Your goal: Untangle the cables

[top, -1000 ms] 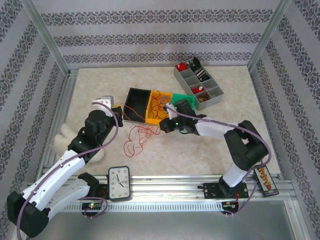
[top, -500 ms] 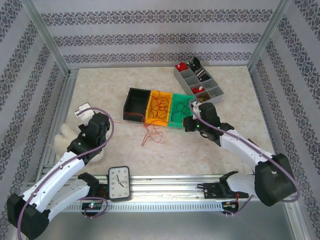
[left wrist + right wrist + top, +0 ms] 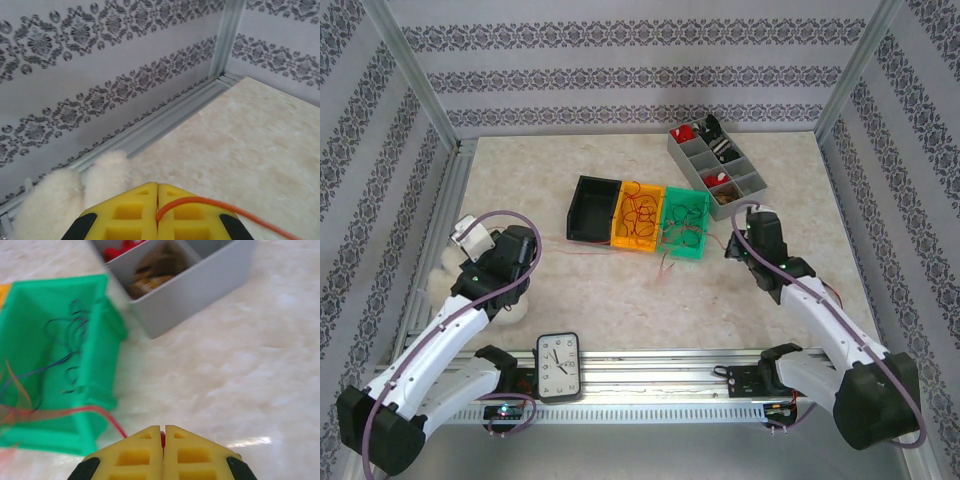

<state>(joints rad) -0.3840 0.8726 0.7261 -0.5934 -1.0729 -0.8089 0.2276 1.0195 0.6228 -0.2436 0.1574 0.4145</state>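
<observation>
I will swing my left gripper toward the black bin, tip its fingers down and release the orange wire there, since the tabletop beside my left gripper is open that way.
The cables (image 3: 642, 214) are thin red and orange wires drawn out over the orange bin (image 3: 625, 238) and the green bin (image 3: 700, 205), with loose ends (image 3: 666, 264) on the table in front. My left gripper (image 3: 472, 243) is at the left. In the left wrist view its yellow fingers (image 3: 158, 186) are shut on an orange wire (image 3: 225, 204) that runs off to the right. My right gripper (image 3: 741, 238) is right of the green bin (image 3: 100, 340). Its fingers (image 3: 163, 428) are shut on a red wire (image 3: 107, 416) leading back to that bin.
A black bin (image 3: 576, 212) adjoins the orange one. A grey compartment tray (image 3: 752, 190) stands at the back right, close to my right gripper. A white fluffy object (image 3: 442, 276) lies by the left wall under my left arm. A clock (image 3: 558, 366) leans on the front rail.
The grippers have pulled apart, the left going left and the right going right. The clump was dragged off the table in front of the bins and stretched over the orange and green bins.
</observation>
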